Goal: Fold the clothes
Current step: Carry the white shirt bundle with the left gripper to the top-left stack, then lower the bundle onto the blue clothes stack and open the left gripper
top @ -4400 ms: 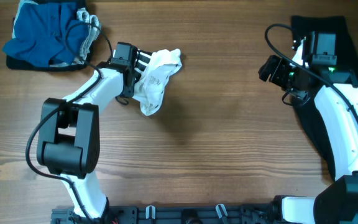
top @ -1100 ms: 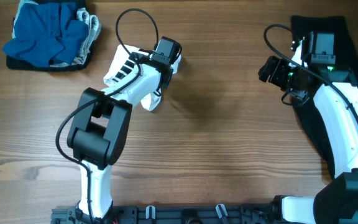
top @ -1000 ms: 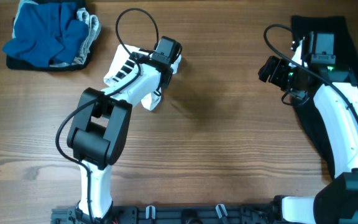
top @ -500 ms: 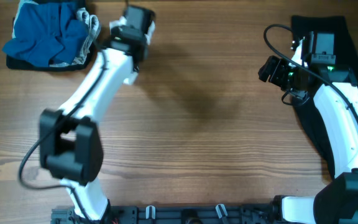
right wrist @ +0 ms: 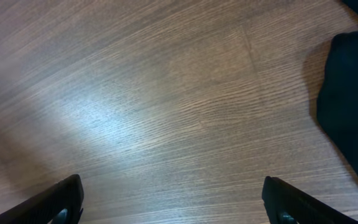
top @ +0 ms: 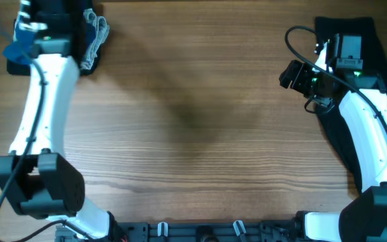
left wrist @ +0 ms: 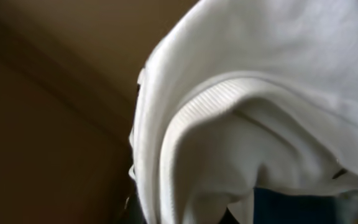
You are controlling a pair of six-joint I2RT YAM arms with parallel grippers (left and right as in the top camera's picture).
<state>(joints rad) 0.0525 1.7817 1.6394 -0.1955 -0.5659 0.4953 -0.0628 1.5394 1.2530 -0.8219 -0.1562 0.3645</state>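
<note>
My left gripper is above the pile of clothes (top: 92,40), so next I need to lower the bunched white garment onto its blue cloth (top: 12,51) and release the garment there.
My left gripper (top: 46,8) is at the far left corner, above the pile of clothes. A white garment (left wrist: 260,93) fills the left wrist view, bunched with a ribbed hem; the fingers are hidden behind it, and it has travelled with them. In the overhead view the arm hides it. The pile shows blue cloth (top: 12,51), grey cloth (top: 99,30) and a black edge (top: 86,62). My right gripper (top: 289,74) is open and empty over bare wood (right wrist: 176,214), beside a black garment (top: 355,23), which also shows in the right wrist view (right wrist: 353,118).
The wooden table (top: 200,134) spans the view. The black garment lies along the right edge under my right arm. The pile sits at the table's far left corner. A black rail (top: 200,232) runs along the front edge.
My left arm has swung from the table's upper middle to the far left corner, carrying the white garment over the pile. The right arm has not moved.
</note>
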